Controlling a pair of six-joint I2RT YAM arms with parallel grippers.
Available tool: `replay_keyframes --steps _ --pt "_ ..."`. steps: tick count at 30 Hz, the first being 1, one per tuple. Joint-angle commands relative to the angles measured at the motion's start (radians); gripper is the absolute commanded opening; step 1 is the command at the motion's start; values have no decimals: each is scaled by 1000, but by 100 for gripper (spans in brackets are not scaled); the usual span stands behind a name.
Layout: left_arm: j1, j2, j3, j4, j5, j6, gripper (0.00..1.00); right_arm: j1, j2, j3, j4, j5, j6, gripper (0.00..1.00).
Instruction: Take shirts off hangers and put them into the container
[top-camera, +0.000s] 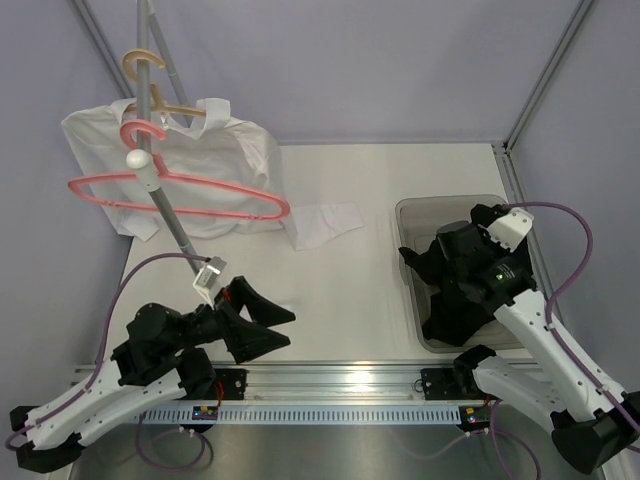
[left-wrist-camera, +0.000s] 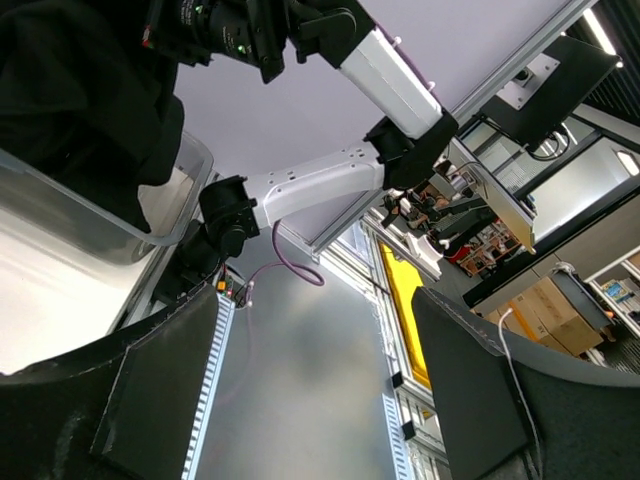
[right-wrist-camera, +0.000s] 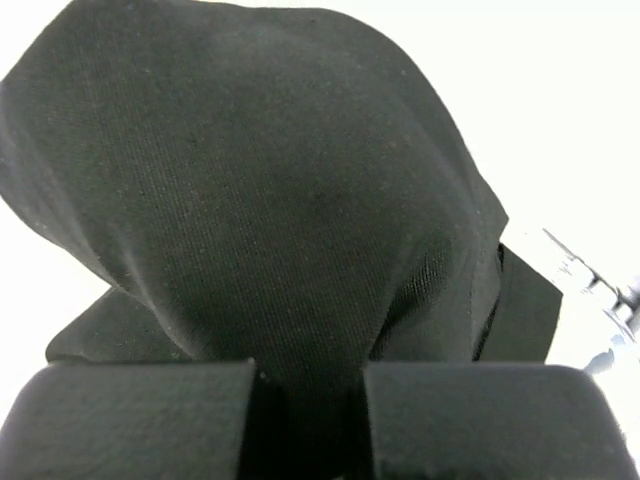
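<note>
The robot's right gripper will next go down toward the clear container directly below it and let go of the fold there, since most of the black shirt is already inside.
The white shirt (top-camera: 190, 155) hangs on the pale tan hanger (top-camera: 178, 106) at the back left. In front of it the pink hanger (top-camera: 200, 200) hangs bare on the pole. The black shirt (top-camera: 450, 305) lies bunched in the clear container (top-camera: 408, 214) on the right, and spills over its rim in the left wrist view (left-wrist-camera: 90, 110). My right gripper (right-wrist-camera: 308, 400) is shut on a fold of the black shirt (right-wrist-camera: 270, 200), low over the container (left-wrist-camera: 190, 170). My left gripper (top-camera: 290, 330) stands wide open near the front edge, nothing between its fingers (left-wrist-camera: 165, 390).
A grey rack pole (top-camera: 165, 200) with a white knob slants from the back left toward the left arm. Part of the white shirt lies flat mid-table. The frame's uprights stand at the back corners, and a metal rail runs along the front edge.
</note>
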Motion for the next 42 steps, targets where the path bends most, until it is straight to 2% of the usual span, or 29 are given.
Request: replay_keyframes --steps 1,4,7,11,13,14,15,18,20,22,23,24,26,27,29,30,33,35,37,39,40,42 --pt "-5 -33 1 0 -7 -20 82 -52 19 30 -60 58 139 0" --pt "-5 -50 10 -38 -13 -19 82 -55 67 41 -125 96 235 2" --pt "-5 -69 26 -81 -13 -20 81 -54 117 54 -241 141 468 7" --pt "-5 -112 46 -144 -24 -16 81 -54 173 111 -265 144 504 8" --pt "-5 -131 67 -190 -30 -3 81 -55 210 134 -280 141 508 15" --pt "-5 -137 72 -201 -32 0 81 -55 216 165 -281 133 498 27" --pt "-5 -140 76 -216 -30 3 81 -55 225 176 -265 118 481 57" --pt "-5 -159 78 -245 -39 14 81 -54 216 231 -239 101 377 99" --pt "-5 -175 70 -265 -54 21 81 -54 191 303 -202 63 219 100" --pt "-4 -192 47 -293 -74 26 82 -47 132 366 -121 -115 64 100" --pt "-5 -207 40 -319 -102 29 82 -41 107 399 -84 -322 15 99" --pt "-5 -212 33 -336 -119 38 82 -32 49 398 26 -430 -28 99" --pt "-4 -214 21 -380 -172 41 83 -3 -5 383 118 -639 -88 99" --pt "-4 -214 15 -390 -188 40 83 -1 -38 375 228 -708 -151 100" --pt "-4 -214 3 -416 -243 35 83 0 -39 380 332 -866 -217 100" --pt "-4 -214 1 -431 -275 17 83 -1 -4 386 435 -926 -293 99" --pt "-4 -269 3 -512 -418 -34 80 -1 163 476 553 -1166 -404 100" --pt "-4 -293 1 -563 -508 -55 77 -1 328 600 565 -1249 -444 99" --pt "-4 -329 -3 -583 -582 -66 73 -1 426 729 577 -1266 -513 100" --pt "-4 -336 -11 -585 -613 -65 71 -3 557 818 594 -1315 -591 99" --pt "-4 -329 -13 -585 -627 -66 70 -1 608 935 584 -1342 -616 99" --pt "-4 -304 -20 -565 -650 -60 70 -3 749 1054 558 -1413 -663 99"
